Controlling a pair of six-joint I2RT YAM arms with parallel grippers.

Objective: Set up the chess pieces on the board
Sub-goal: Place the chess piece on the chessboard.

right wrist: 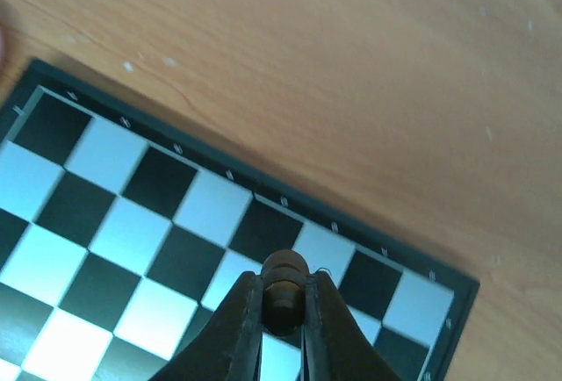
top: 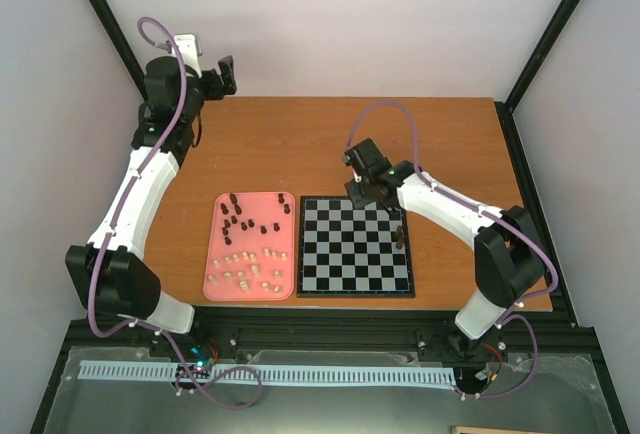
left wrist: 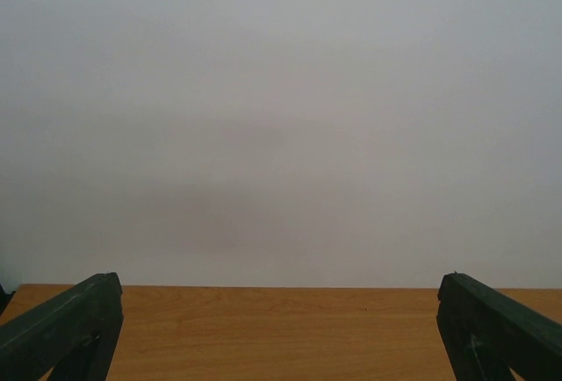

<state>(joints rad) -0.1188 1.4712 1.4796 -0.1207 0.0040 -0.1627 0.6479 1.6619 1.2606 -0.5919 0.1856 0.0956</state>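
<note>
The robot's right gripper needs to swing next to the empty square beside the standing piece, below and to the gripper's right in the top view, then go down and let go.
The board [top: 355, 247] of black and pale grey checks lies right of centre, with a dark piece [top: 401, 237] standing near its right edge. My right gripper [top: 364, 194] hovers over the board's far edge. In the right wrist view the right gripper [right wrist: 283, 286] is shut on a dark brown chess piece [right wrist: 284, 267] above the board [right wrist: 132, 223], near its border. Other chess pieces, dark ones [top: 240, 216] and cream ones [top: 248, 266], lie on the pink tray [top: 214, 284]. My left gripper [top: 226, 75] is raised at the back left, open and empty, its fingers [left wrist: 66, 328] wide apart.
The pink tray lies directly left of the board, nearly touching it. The wooden table [top: 300, 149] extends behind both. Black frame posts [top: 545, 44] and white walls enclose the back. The left wrist view shows only the table's far edge [left wrist: 281, 328] and the wall.
</note>
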